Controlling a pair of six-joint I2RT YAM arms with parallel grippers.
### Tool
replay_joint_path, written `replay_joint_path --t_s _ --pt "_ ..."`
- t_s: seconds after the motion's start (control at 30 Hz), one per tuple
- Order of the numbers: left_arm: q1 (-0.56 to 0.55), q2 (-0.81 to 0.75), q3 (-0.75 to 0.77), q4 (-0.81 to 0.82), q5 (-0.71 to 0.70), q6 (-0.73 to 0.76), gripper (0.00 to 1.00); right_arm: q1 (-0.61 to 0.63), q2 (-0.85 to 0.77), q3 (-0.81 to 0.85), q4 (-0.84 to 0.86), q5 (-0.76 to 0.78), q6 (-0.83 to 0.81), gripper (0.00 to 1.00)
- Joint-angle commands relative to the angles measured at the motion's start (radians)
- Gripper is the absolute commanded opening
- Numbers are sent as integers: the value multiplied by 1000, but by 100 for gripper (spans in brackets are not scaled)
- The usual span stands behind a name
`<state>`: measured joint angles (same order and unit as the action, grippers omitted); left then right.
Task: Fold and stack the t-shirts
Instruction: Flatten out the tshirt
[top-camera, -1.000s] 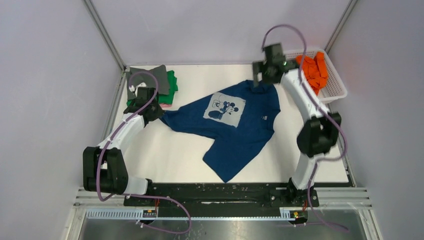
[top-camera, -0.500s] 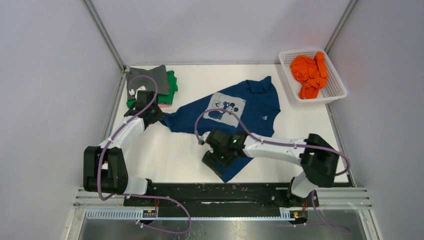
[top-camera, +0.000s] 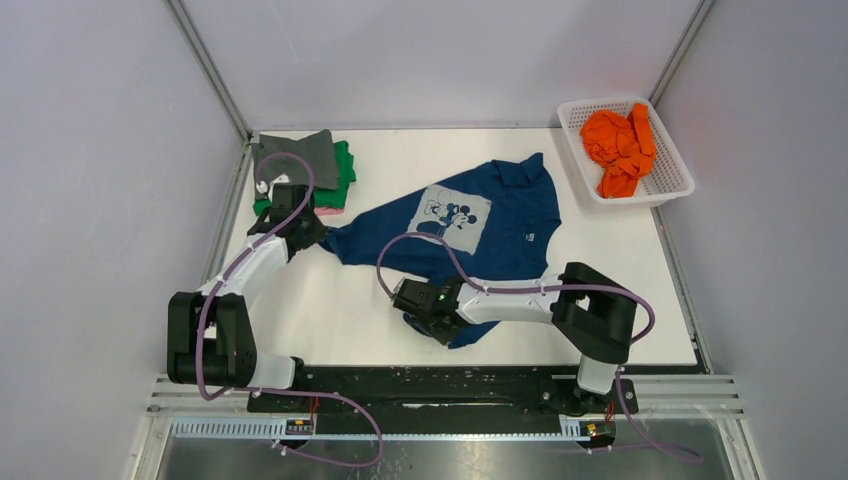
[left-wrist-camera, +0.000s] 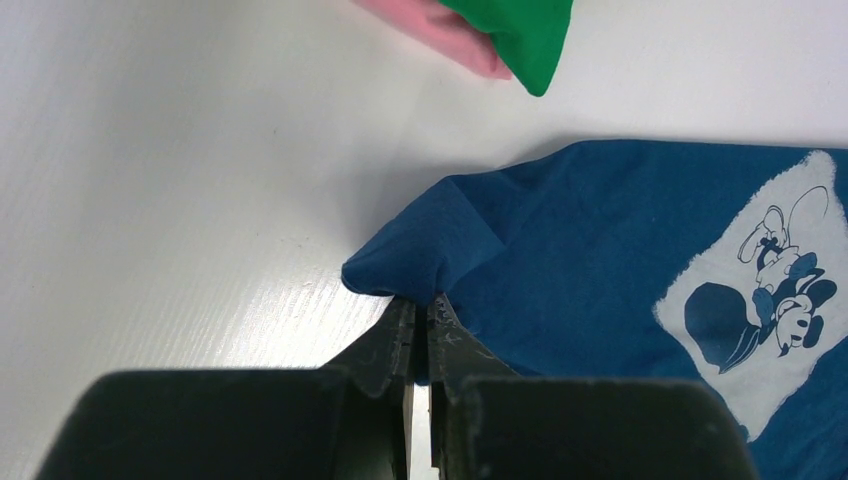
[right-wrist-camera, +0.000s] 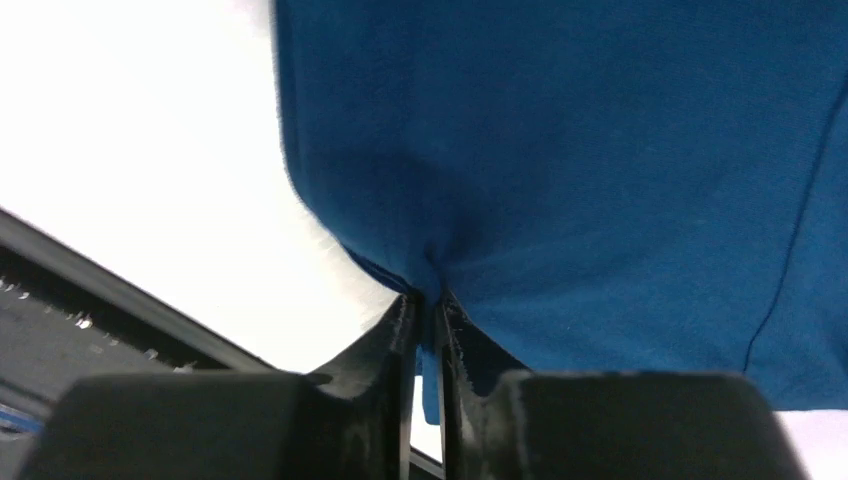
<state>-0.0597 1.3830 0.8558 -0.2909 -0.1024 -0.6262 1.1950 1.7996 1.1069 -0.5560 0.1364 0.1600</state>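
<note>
The dark blue t-shirt (top-camera: 510, 215) lies crooked. Next, my left gripper lifts its corner, carries it outward and lowers to release over the green t-shirt's near corner (top-camera: 341, 194).
A dark blue t-shirt (top-camera: 510, 215) with a white mouse print lies spread across the middle of the table. My left gripper (top-camera: 318, 232) is shut on its left corner, and the wrist view shows cloth (left-wrist-camera: 600, 230) bunched at the closed tips (left-wrist-camera: 420, 305). My right gripper (top-camera: 420, 318) is at the shirt's near hem, shut on a fold of the blue cloth (right-wrist-camera: 600, 180) that is pinched between the tips (right-wrist-camera: 428, 300). A folded stack sits at the back left: grey t-shirt (top-camera: 300, 155) on green (top-camera: 343, 170) on pink (top-camera: 330, 210). An orange t-shirt (top-camera: 618, 140) lies crumpled in the basket.
The white mesh basket (top-camera: 672, 188) stands at the back right corner. Grey walls close in the table on three sides. A black mounting rail (top-camera: 450, 380) runs along the near edge, close behind my right gripper (right-wrist-camera: 100, 300).
My right arm has swung from the back right beside the basket down to the shirt's near hem and closed on it. The left arm has not moved.
</note>
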Motion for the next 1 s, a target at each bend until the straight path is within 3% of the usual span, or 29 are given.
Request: replay_joint_path --t_s 0.0,0.27,0.47,0.6,0.7,0.87,0.97 --pt "8 -20 -6 39 11 -6 0 -14 -6 -67 -10 251 102 0" --pt "7 -33 18 30 76 -13 0 -275 -353 -165 56 338 119 0" --pt "5 -122 120 -42 98 -20 0 -506 -543 -27 72 487 -40 0" --pt "-3 -252 185 -87 98 -21 0 -528 -631 91 77 646 -325 0" --pt "-18 -362 232 -113 98 -27 0 -528 -696 179 70 705 -434 0" --pt "-39 -544 332 -126 146 -15 0 -528 -840 321 91 643 -559 0" --pt "-42 -635 394 -142 195 -7 0 -529 -910 436 80 518 -610 0"
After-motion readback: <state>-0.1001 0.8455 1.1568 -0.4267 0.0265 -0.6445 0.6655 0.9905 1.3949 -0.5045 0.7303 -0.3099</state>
